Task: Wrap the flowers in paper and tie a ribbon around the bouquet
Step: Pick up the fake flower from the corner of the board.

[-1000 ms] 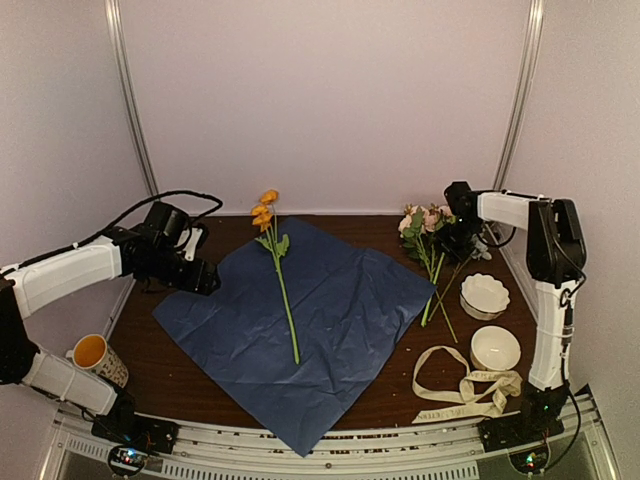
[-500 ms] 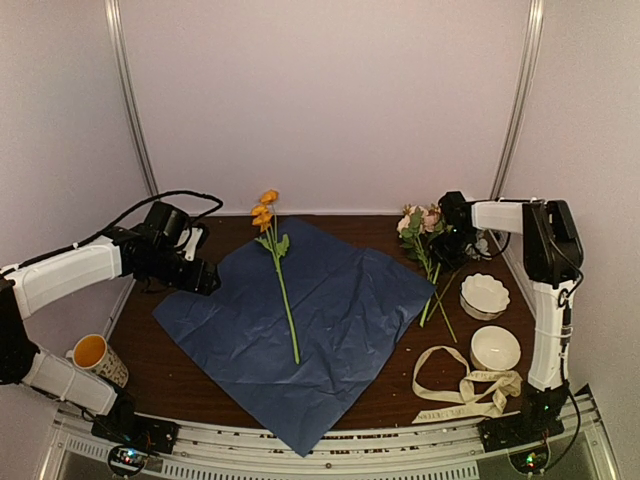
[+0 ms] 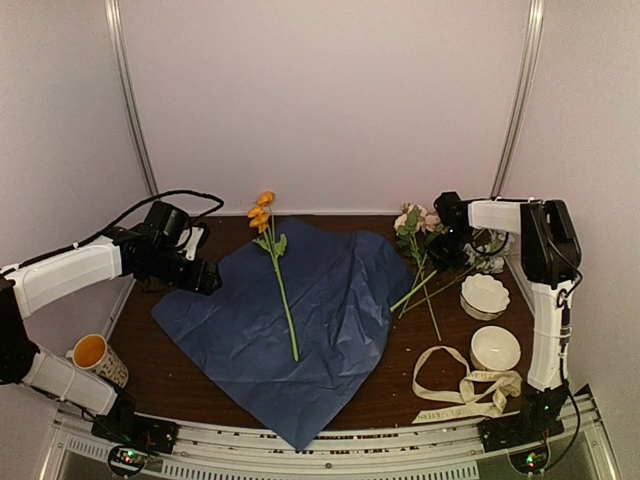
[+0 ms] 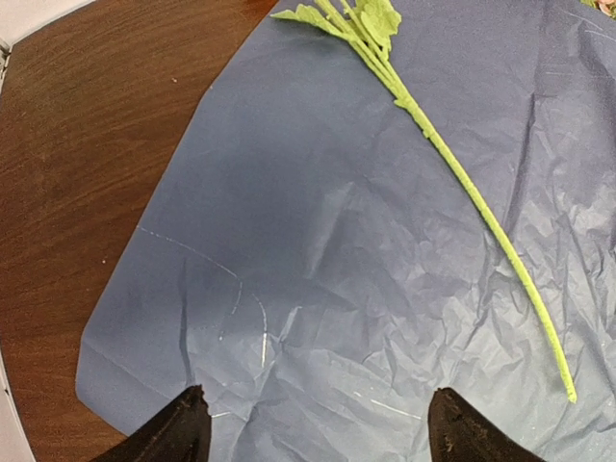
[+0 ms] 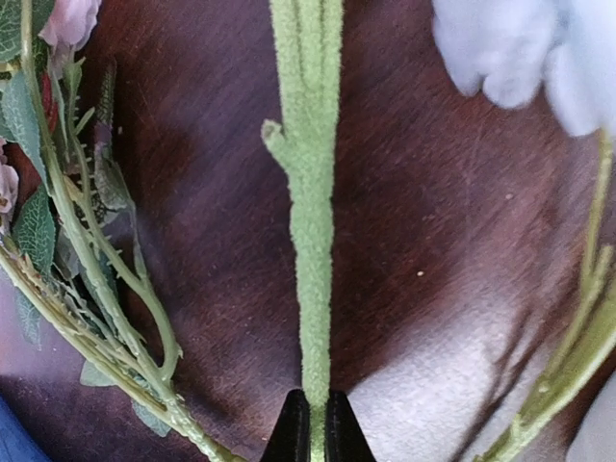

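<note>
I will next lift my right gripper, move it across to the left in the top view and let the white flower drop from above onto the paper by the orange flower's stem (image 3: 279, 272), because that stem lies on the paper.
The blue paper (image 3: 300, 320) lies spread on the table, its right corner pushed inward. One orange flower (image 3: 283, 295) rests on it, its stem (image 4: 481, 207) running diagonally over the paper (image 4: 318, 241). My left gripper (image 3: 205, 277) hovers open above the paper's left corner, and its jaws (image 4: 316, 423) hold nothing. The remaining flowers (image 3: 412, 222) lie at the back right. My right gripper (image 3: 447, 240) is among them, shut (image 5: 311, 423) on a fuzzy green stem (image 5: 310, 241). Other stems (image 5: 96, 289) and a pale blue bloom (image 5: 520, 48) lie beside it. The cream ribbon (image 3: 460, 390) lies loose at front right.
Two white bowls (image 3: 484, 295) (image 3: 495, 348) stand along the right edge, between the flowers and the ribbon. A mug (image 3: 95, 357) sits at front left beside the left arm's base. White walls enclose the table on three sides.
My right gripper has closed on a stem and shifted slightly left. The bunch's stems swung left, and the paper's right corner slid inward. The left arm stayed still.
</note>
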{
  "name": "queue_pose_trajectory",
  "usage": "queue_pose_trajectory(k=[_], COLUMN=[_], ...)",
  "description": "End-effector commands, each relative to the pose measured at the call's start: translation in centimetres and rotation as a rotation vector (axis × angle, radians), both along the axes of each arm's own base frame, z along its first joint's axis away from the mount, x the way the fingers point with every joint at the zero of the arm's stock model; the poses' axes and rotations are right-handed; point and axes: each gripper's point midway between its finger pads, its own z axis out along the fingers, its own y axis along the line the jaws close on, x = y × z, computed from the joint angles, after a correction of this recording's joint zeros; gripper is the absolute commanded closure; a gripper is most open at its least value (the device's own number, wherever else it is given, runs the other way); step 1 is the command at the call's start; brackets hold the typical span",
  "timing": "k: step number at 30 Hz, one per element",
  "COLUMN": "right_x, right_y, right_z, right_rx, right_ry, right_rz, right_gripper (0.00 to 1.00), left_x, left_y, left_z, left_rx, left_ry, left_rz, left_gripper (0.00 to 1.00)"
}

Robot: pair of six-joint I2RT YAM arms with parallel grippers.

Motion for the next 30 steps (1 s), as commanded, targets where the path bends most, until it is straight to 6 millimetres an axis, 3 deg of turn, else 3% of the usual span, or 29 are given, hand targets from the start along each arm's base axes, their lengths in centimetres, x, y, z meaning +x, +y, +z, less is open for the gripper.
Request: queue_pose_trajectory(k=[1,12,15,18,22,25,28,30], right_x=[0.1,0.6,0.1,-0.3,-1.2,-2.7,-4.9,-6.3], right_y=[-1.2,-3.5,-3.6,-2.3,3.0,10.3,17.8,22.7], right_z=[2.1,13.1,16.2,18.8,22.2,23.7,22.7,20.9], right_rx=[-0.099,-0.234,-0.270,-0.296,-0.294,-0.232,-0.106,-0.001], right_ry=[-0.012,-0.295,-0.372,-0.451,-0.562,-0.626,-0.624,-0.585], right_rz=[0.037,0.043,0.074,0.161,0.384,0.617,0.807,0.903], right_gripper=[1.00,1.00,1.00,1.00,1.00,1.00,1.00,1.00], left_x=[1.0,0.4,0.2,-0.3,-0.6,-0.7,-0.5,-0.4], left_y=[-1.1,-0.7,-0.6,-0.7,-0.6,-0.2,-0.3,-0.5], left_z=[1.6,1.5,1.4,0.8,0.1,-0.3,-0.4,-0.5], left_rx=[-0.032,-0.037,-0.046,-0.050,-0.050,-0.041,-0.047,-0.047], left_ry=[-0.052,-0.038,-0.035,-0.017,0.006,0.009,0.007,0.014], left_rz=[-0.035,-0.009,0.000,-0.005,0.002,0.025,0.030,0.025], left_gripper=[0.19,0.19,0.19,0.17,0.15,0.15,0.15,0.15])
